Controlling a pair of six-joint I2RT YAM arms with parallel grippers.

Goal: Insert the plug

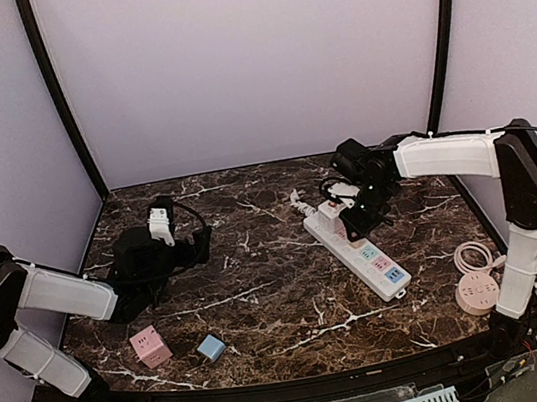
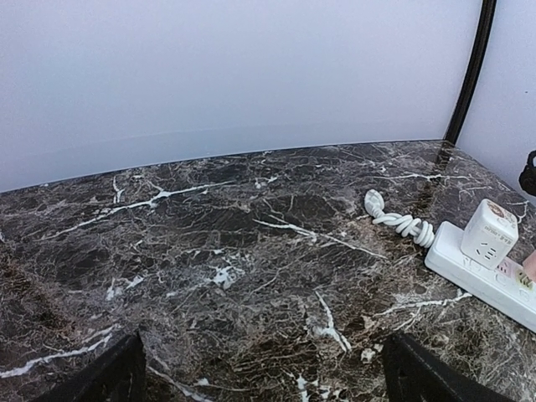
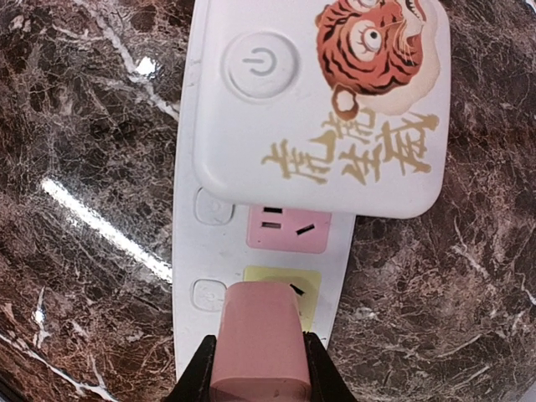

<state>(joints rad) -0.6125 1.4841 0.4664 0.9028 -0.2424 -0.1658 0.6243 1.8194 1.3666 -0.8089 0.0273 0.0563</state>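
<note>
The right gripper lowers toward the power strip's yellow socket next and releases the pink plug there, since the pink plug already stands over it, between my fingers.
A white power strip lies on the marble table right of centre. My right gripper is over it, shut on a pink plug. In the right wrist view the black fingers clamp the plug's sides, and the plug stands over the strip's yellow socket, covering most of it. Its pins are hidden. A pink socket lies just beyond. A large white adapter with a tiger picture is plugged in at the strip's far end. My left gripper is open and empty, far to the left.
A pink cube adapter and a blue cube adapter lie near the front left. A round pink socket with a cable sits at the front right. The strip's coiled white cord lies behind it.
</note>
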